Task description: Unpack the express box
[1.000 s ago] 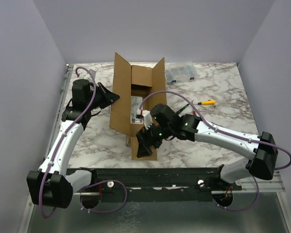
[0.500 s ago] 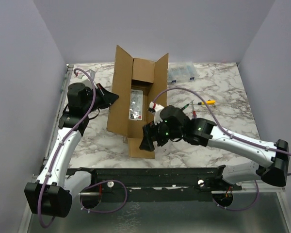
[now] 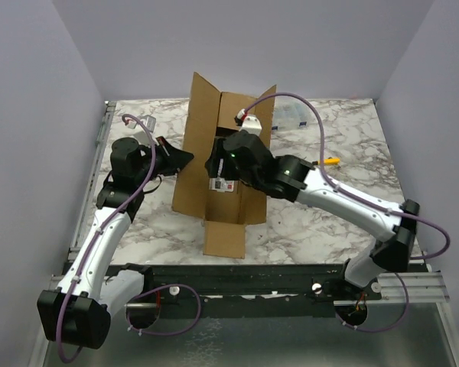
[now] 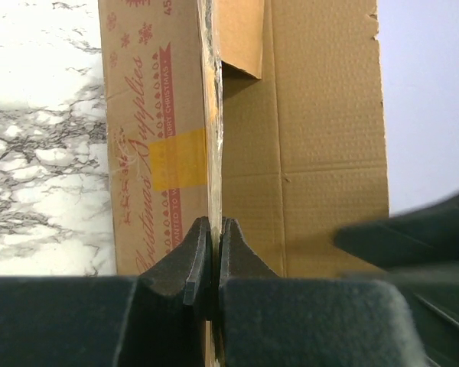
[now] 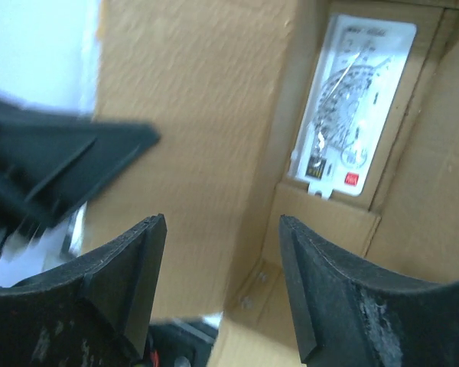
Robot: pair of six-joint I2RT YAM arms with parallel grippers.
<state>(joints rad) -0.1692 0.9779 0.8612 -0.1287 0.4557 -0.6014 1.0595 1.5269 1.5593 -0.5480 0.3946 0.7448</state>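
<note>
My left gripper drags the box (image 3: 190, 172) by its flap to the left in the top view next and releases it, since bare marble lies that way.
The express box (image 3: 190, 172) lies open in the middle of the marble table, its long flaps standing up. My left gripper (image 3: 185, 157) is shut on the edge of the left flap; in the left wrist view the fingertips (image 4: 203, 245) pinch the cardboard edge of the box (image 4: 164, 115), which has red printing and yellow tape. My right gripper (image 3: 216, 170) hovers open over the box's inside. In the right wrist view its jaws (image 5: 222, 252) stand wide apart with nothing between them, above the box's inner wall (image 5: 199, 99) and a white blister pack (image 5: 356, 115) lying on the bottom.
A clear plastic organiser case (image 3: 291, 115) sits at the back right beside the box's right flap. A yellow-handled screwdriver (image 3: 329, 161) lies behind the right arm. The near end flap (image 3: 223, 238) lies flat toward the arm bases.
My right gripper has moved from the box's near end flap up and back over the open inside, and its jaws have narrowed a little. The left gripper has kept its pinch on the flap.
</note>
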